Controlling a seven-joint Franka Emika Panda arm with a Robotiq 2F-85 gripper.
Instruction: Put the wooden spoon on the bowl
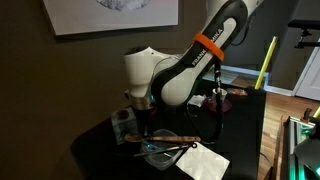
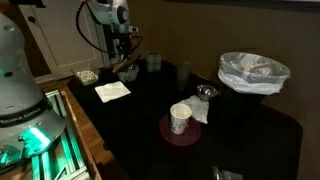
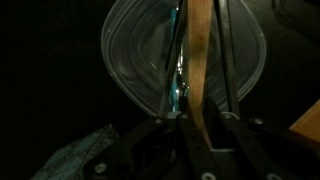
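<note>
The wooden spoon (image 1: 165, 139) still hangs level just above the clear plastic bowl's rim, so my gripper should lower it slightly onto the bowl next, then release it.
The wooden spoon (image 3: 200, 60) is a slim reddish-brown stick that runs straight up the wrist view, between my gripper's (image 3: 200, 118) two dark fingers. The fingers are shut on its handle. The spoon's far part lies across the clear bowl (image 3: 135, 60), which also holds thin shiny metal utensils (image 3: 178, 70). In an exterior view the spoon (image 1: 165, 139) lies level just above the bowl (image 1: 160, 153), with the gripper (image 1: 147, 128) nearer one end. In the second exterior view the gripper (image 2: 125, 52) hangs over the bowl (image 2: 127, 72) at the table's far corner.
A white napkin (image 1: 205, 160) lies beside the bowl; it also shows in an exterior view (image 2: 112, 91). A white cup (image 2: 181, 118) stands on a dark red plate (image 2: 166, 133). A basket lined with white plastic (image 2: 253, 72) stands at the far side. A small metal dish (image 2: 205, 92) sits mid-table.
</note>
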